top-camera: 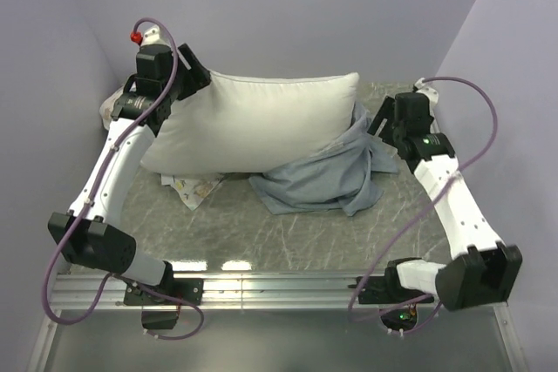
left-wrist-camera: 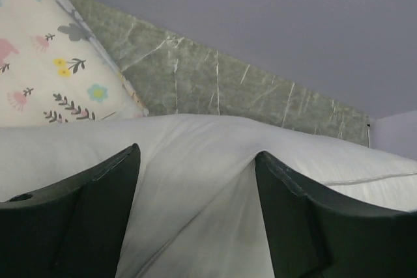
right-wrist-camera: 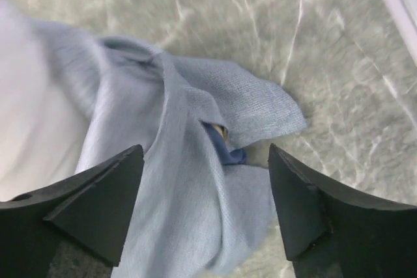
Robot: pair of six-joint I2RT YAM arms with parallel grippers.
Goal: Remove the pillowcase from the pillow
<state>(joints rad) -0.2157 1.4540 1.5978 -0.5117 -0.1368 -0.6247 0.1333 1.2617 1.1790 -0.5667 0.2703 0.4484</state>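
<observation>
The robot's right gripper will go back, down and left in the top view to the fold at the pillow's front edge, because the pillowcase still runs beneath it.
The plain white pillow lies at the back middle of the table, almost wholly bare. The pillowcase is bunched at the pillow's right end, paler blue-grey side out, and spills forward onto the table. My left gripper is at the pillow's top left corner. In the left wrist view it is open, with white pillow fabric bulging between its fingers. My right gripper hovers over the pillowcase's right side. In the right wrist view it is open over the folds of the pillowcase, with the pillow at left.
A floral-print white cover peeks out under the pillow's front left; the print also shows in the left wrist view. The grey marbled table is walled at the back and on both sides. A metal rail runs along its near edge.
</observation>
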